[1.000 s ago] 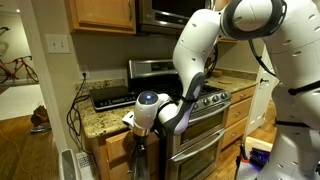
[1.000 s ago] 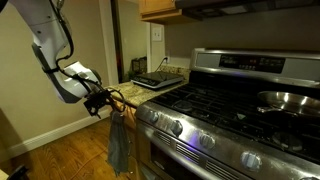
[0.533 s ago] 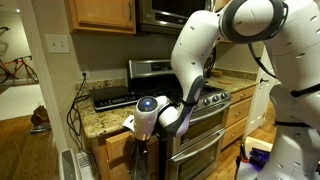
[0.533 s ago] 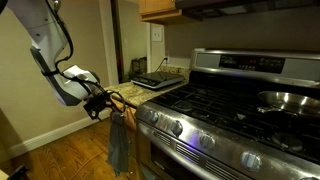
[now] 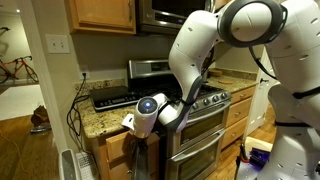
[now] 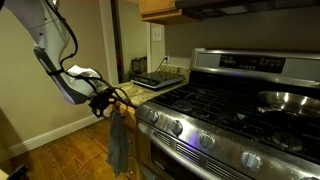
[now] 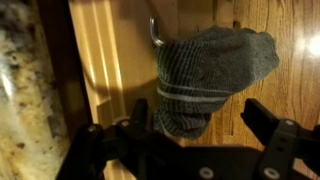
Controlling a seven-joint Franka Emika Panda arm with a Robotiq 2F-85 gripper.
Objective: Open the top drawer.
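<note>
The draped towel is already between my gripper's open fingers, so my gripper should next move slightly toward the drawer front and close around the towel-covered handle (image 6: 116, 109) (image 7: 182, 92).
The top drawer (image 7: 108, 60) is a light wood front under the granite counter, left of the stove. Its metal handle (image 7: 155, 35) carries a hanging grey striped towel (image 7: 212, 72). My gripper (image 7: 195, 112) is open, and its two black fingers straddle the towel's upper part just below the handle. In both exterior views the gripper (image 5: 132, 137) (image 6: 107, 101) sits right at the drawer front, with the towel (image 6: 119, 142) hanging below it. I cannot tell whether the fingers touch the handle.
The granite counter (image 5: 98, 118) holds a black cooktop tray (image 6: 152, 80). The steel stove (image 6: 225, 115) with knobs stands beside the drawer. Cables (image 5: 73, 110) hang by the wall. A wooden floor (image 6: 60, 150) lies below.
My gripper has crept slightly closer to the drawer front and towel. Nothing else moved.
</note>
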